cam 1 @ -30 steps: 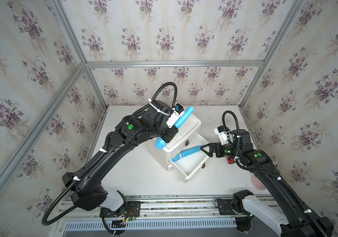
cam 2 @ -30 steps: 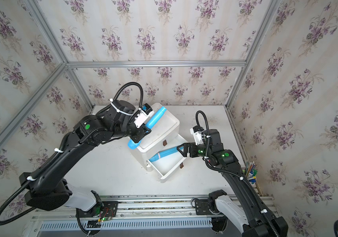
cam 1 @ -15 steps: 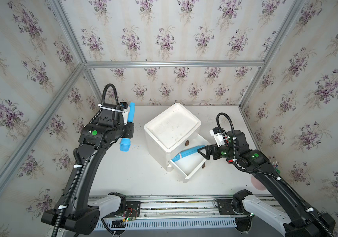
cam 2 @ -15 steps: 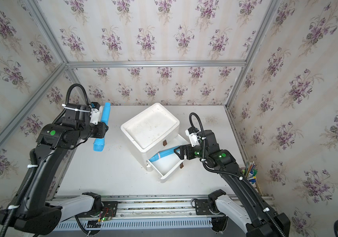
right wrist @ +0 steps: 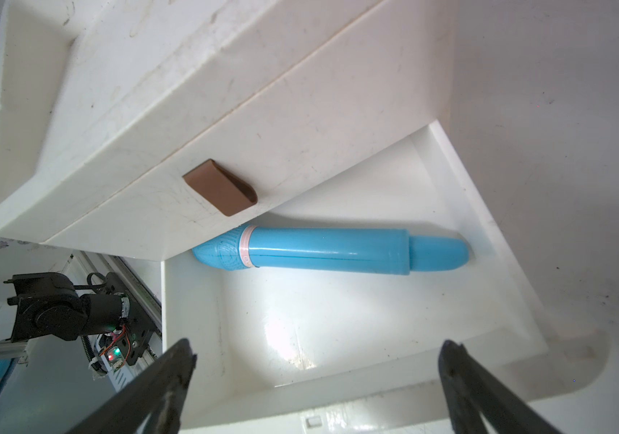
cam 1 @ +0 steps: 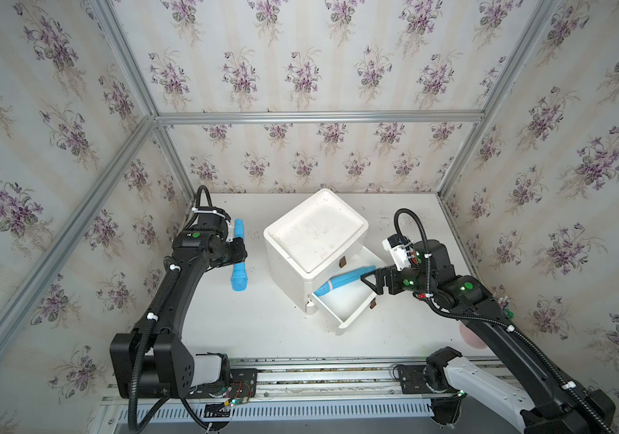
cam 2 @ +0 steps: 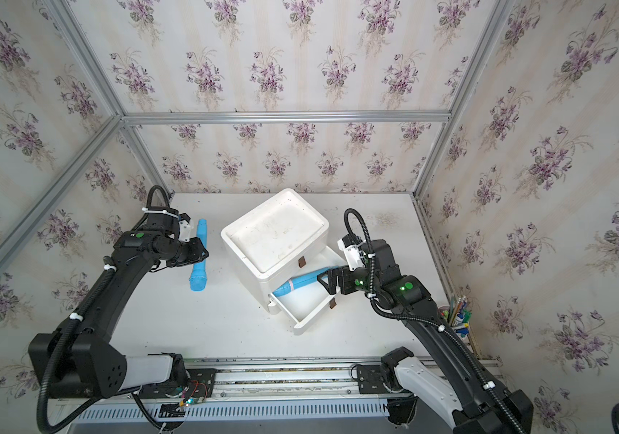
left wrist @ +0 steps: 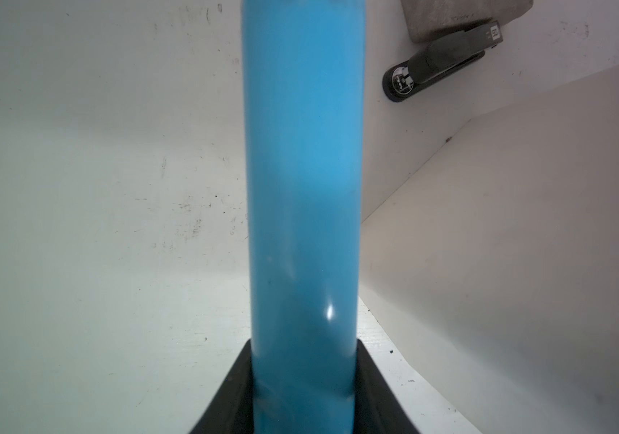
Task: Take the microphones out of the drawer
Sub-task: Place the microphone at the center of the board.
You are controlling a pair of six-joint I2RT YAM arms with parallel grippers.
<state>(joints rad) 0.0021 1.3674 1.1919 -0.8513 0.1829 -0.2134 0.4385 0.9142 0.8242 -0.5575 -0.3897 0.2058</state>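
Note:
The left gripper should lower the second blue microphone onto the clear patch beside the cabinet's side and let go of it, because bare tabletop is below the gripper there.
A blue microphone (cam 1: 345, 281) (cam 2: 300, 282) (right wrist: 323, 250) lies in the open lower drawer (cam 1: 353, 317) (right wrist: 375, 379) of a white cabinet (cam 1: 313, 233), its head tucked under the cabinet front. My right gripper (cam 1: 370, 280) (cam 2: 324, 282) (right wrist: 319, 349) hangs open over the drawer near the microphone's handle end, with nothing between its fingers. Left of the cabinet, my left gripper (cam 1: 239, 251) (cam 2: 202, 252) (left wrist: 304, 375) is shut on a second blue microphone (cam 1: 238, 274) (cam 2: 199, 274) (left wrist: 302, 169), low over the table.
The upper drawer is shut, with a brown handle (right wrist: 221, 191). A dark stapler-like object (left wrist: 443, 64) lies behind the cabinet. A cup of pens (cam 2: 458, 312) stands at the table's right edge. Papered walls enclose three sides.
My left arm swung from above the cabinet to its left side and lower, carrying the second blue microphone. My right gripper shifted slightly over the drawer and stayed open.

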